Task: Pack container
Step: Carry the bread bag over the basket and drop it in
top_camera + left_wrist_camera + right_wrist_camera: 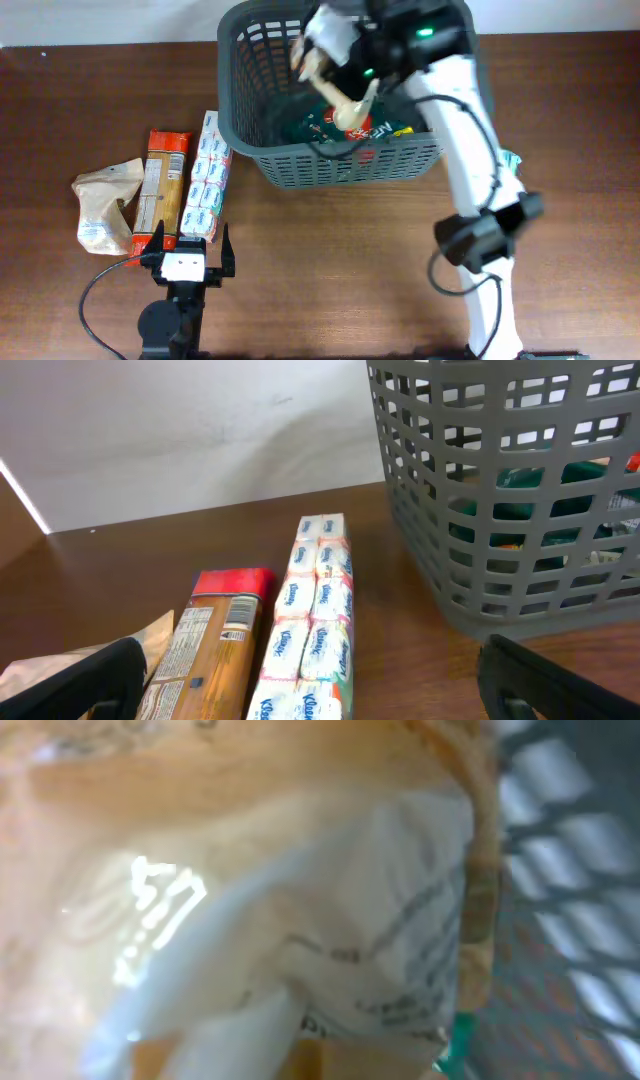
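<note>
My right gripper holds the beige and white packet and will lower it toward the basket's end by the Kleenex tissues. It will release the packet there, since that end is bare beside the green packet (340, 130).
The dark grey slotted basket (300, 170) stands at the back middle of the table; it also shows in the left wrist view (500, 510) and, blurred, in the right wrist view (570, 870). A green packet (340, 130) lies inside it. My right gripper (345, 60) is over the basket's inside, shut on a beige and white packet (345, 105) that hangs from it. That packet (300, 900) fills the right wrist view and hides the fingers. My left gripper (190, 255) is open and empty near the front edge (320, 695), just short of the loose packets.
Left of the basket lie a long pack of Kleenex tissues (207, 180) (315, 610), an orange and red box (163, 190) (205, 650), and a crumpled brown paper bag (105, 205) (60, 660). A wall stands behind the table.
</note>
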### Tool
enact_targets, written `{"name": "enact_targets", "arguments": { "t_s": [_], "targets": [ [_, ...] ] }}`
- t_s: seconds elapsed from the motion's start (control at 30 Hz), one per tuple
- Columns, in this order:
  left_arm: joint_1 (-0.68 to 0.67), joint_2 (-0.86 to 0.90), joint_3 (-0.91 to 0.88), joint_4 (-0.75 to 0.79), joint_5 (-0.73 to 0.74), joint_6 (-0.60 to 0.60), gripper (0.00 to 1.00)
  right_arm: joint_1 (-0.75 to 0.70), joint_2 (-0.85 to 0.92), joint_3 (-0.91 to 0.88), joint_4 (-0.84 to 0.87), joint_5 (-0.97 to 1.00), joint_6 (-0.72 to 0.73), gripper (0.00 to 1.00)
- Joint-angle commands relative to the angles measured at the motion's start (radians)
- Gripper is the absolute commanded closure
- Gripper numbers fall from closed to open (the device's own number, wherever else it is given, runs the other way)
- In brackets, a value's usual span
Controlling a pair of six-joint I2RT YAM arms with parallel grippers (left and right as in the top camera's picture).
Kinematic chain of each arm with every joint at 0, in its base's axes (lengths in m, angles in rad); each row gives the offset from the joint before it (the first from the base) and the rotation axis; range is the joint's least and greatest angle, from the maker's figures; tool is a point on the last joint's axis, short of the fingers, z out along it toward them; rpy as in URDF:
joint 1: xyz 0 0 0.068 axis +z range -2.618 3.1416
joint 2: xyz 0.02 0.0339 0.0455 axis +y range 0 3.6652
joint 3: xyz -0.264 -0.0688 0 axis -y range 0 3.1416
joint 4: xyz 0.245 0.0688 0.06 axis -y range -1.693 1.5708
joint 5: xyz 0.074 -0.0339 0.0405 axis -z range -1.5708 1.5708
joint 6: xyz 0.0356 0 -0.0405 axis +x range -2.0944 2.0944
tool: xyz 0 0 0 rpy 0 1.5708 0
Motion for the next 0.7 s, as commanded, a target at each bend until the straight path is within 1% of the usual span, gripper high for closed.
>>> {"name": "enact_targets", "arguments": {
  "t_s": [0.0, 0.27, 0.3, 0.33, 0.37, 0.4, 0.47, 0.57, 0.67],
  "targets": [
    [0.006, -0.006, -0.006, 0.002, -0.010, 0.013, 0.01, 0.047, 0.037, 0.014, 0.026, 0.038, -0.039, 0.96],
    [0.006, -0.006, -0.006, 0.002, -0.010, 0.013, 0.01, 0.083, 0.151, 0.013, 0.029, 0.049, -0.028, 0.96],
    [0.006, -0.006, -0.006, 0.002, -0.010, 0.013, 0.01, 0.085, 0.158, 0.013, 0.030, 0.050, -0.019, 0.93],
    [0.006, -0.006, -0.006, 0.002, -0.010, 0.013, 0.01, 0.085, 0.166, 0.013, 0.035, 0.055, -0.001, 0.61],
    [0.006, -0.006, -0.006, 0.002, -0.011, 0.013, 0.01, 0.084, 0.166, 0.013, 0.037, 0.057, 0.014, 0.39],
    [0.006, -0.006, -0.006, 0.002, -0.010, 0.013, 0.01, 0.083, 0.166, 0.013, 0.042, 0.065, 0.026, 0.32],
    [0.006, -0.006, -0.006, 0.002, -0.010, 0.013, 0.01, 0.081, 0.151, 0.014, 0.048, 0.126, 0.056, 0.23],
    [0.006, -0.006, -0.006, 0.002, -0.010, 0.013, 0.01, 0.068, 0.095, 0.014, 0.048, 0.249, 0.113, 0.21],
    [0.006, -0.006, -0.006, 0.002, -0.010, 0.013, 0.01, 0.033, 0.000, 0.014, 0.047, 0.301, 0.165, 0.19]
  ]
}}
